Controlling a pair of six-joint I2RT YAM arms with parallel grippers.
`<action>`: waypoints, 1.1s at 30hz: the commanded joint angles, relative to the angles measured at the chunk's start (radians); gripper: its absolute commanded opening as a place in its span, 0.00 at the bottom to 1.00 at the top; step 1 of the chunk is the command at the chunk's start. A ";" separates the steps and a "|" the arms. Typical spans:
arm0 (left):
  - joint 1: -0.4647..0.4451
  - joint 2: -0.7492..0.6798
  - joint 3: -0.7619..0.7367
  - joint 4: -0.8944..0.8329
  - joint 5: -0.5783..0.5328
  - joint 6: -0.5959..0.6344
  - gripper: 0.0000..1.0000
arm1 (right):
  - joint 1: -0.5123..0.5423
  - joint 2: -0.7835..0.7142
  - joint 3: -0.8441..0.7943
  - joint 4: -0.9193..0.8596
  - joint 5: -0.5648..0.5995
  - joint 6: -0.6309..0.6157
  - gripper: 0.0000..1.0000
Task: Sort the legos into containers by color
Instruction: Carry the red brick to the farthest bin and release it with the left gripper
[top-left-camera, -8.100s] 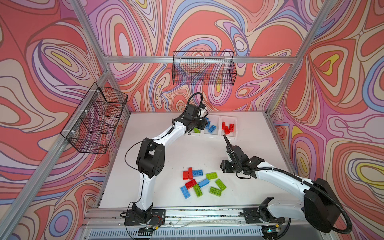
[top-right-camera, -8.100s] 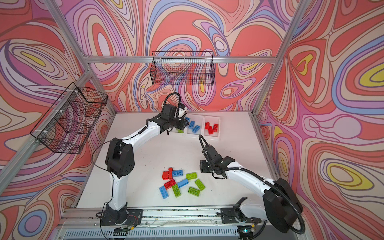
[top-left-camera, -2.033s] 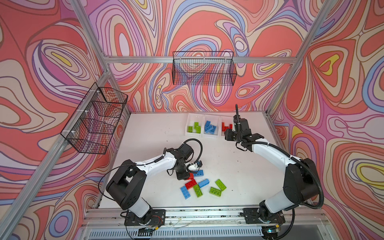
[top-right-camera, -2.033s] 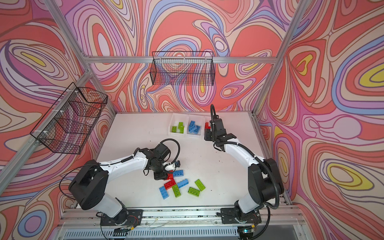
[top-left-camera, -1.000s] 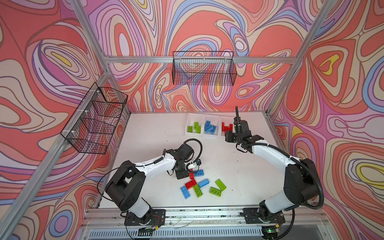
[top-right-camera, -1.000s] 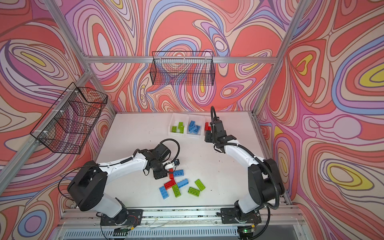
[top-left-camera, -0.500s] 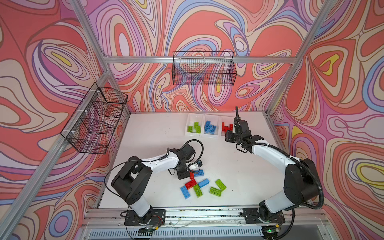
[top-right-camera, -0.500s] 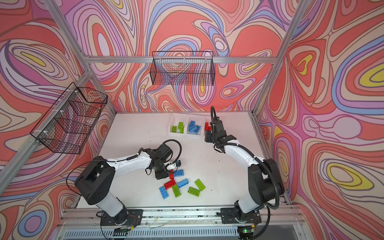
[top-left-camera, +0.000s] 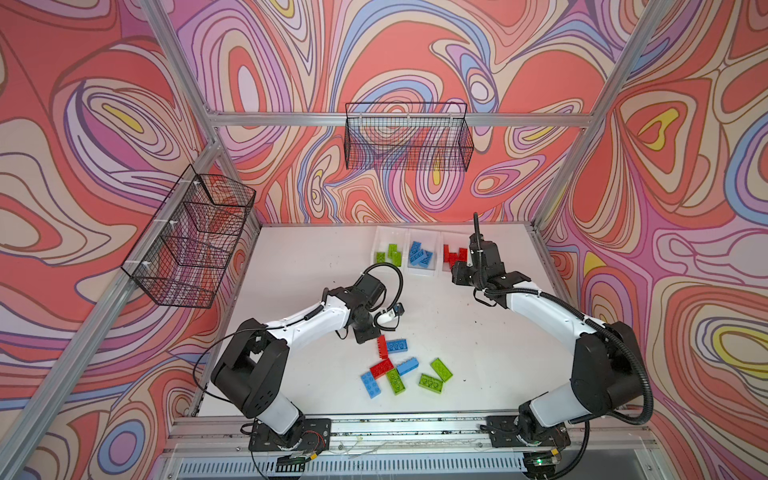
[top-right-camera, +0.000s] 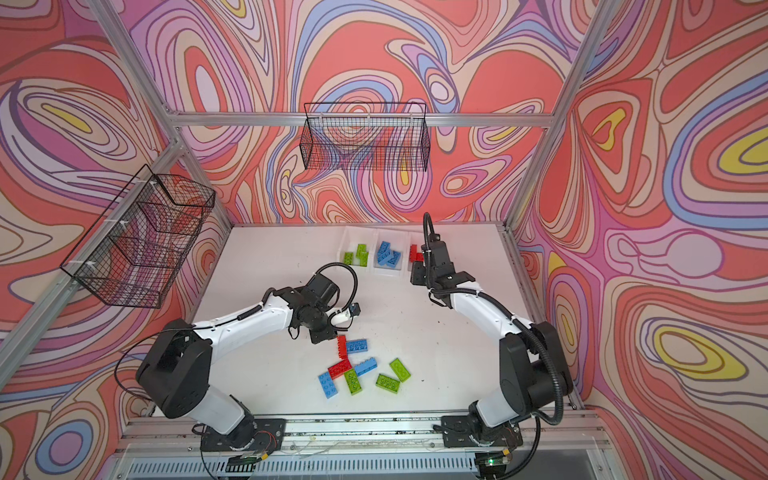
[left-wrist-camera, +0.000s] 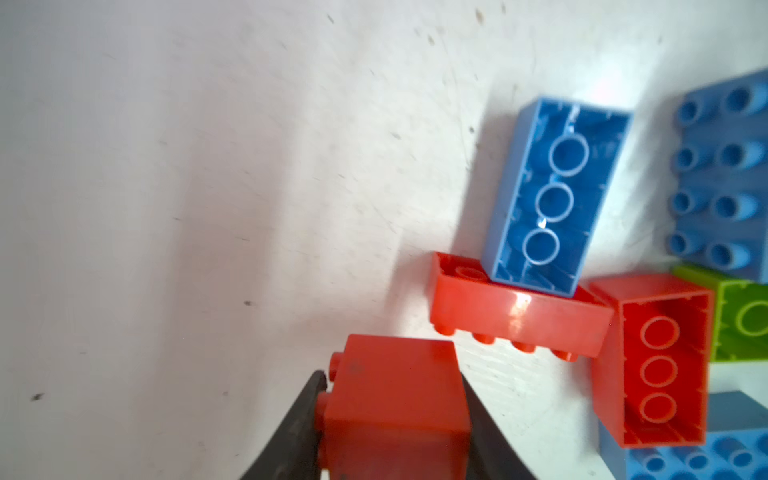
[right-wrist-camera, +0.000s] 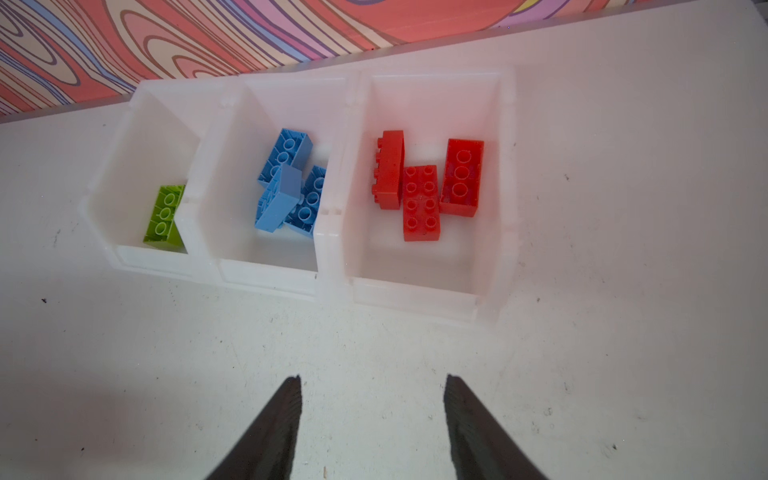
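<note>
The colors match, so my left gripper should swing outward over the container with red legos and release the red lego there.
In the left wrist view my left gripper (left-wrist-camera: 390, 378) is shut on a red lego (left-wrist-camera: 395, 407), one finger against each side. Just beyond it a second red lego (left-wrist-camera: 515, 320) lies on its side with an upturned blue one (left-wrist-camera: 552, 195) leaning on it. In both top views that gripper (top-left-camera: 374, 334) sits at the far edge of the loose pile of red (top-left-camera: 382, 368), blue (top-left-camera: 407, 366) and green (top-left-camera: 430, 382) legos. My right gripper (right-wrist-camera: 372, 377) hangs open and empty before the three white containers (right-wrist-camera: 415, 299), which hold green (right-wrist-camera: 164, 216), blue (right-wrist-camera: 282, 195) and red (right-wrist-camera: 419, 203) legos.
Black wire baskets hang on the back wall (top-left-camera: 409, 143) and the left wall (top-left-camera: 191, 241). Aluminium frame posts stand at the table's corners, and a rail (top-left-camera: 395, 428) runs along the front edge. The containers (top-left-camera: 422, 272) sit at the table's far edge, near the middle.
The left gripper's jaws have closed onto the red lego at the pile's edge. The right arm has stayed in place in front of the containers.
</note>
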 joint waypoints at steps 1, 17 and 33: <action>0.009 -0.015 0.089 0.064 0.036 0.000 0.30 | -0.007 -0.043 -0.036 -0.007 0.023 0.020 0.58; -0.034 0.532 0.685 0.604 0.279 -0.284 0.31 | -0.033 -0.173 -0.245 0.014 0.014 0.187 0.58; -0.058 0.948 1.177 0.704 0.261 -0.571 0.59 | -0.034 -0.278 -0.304 -0.014 0.045 0.247 0.58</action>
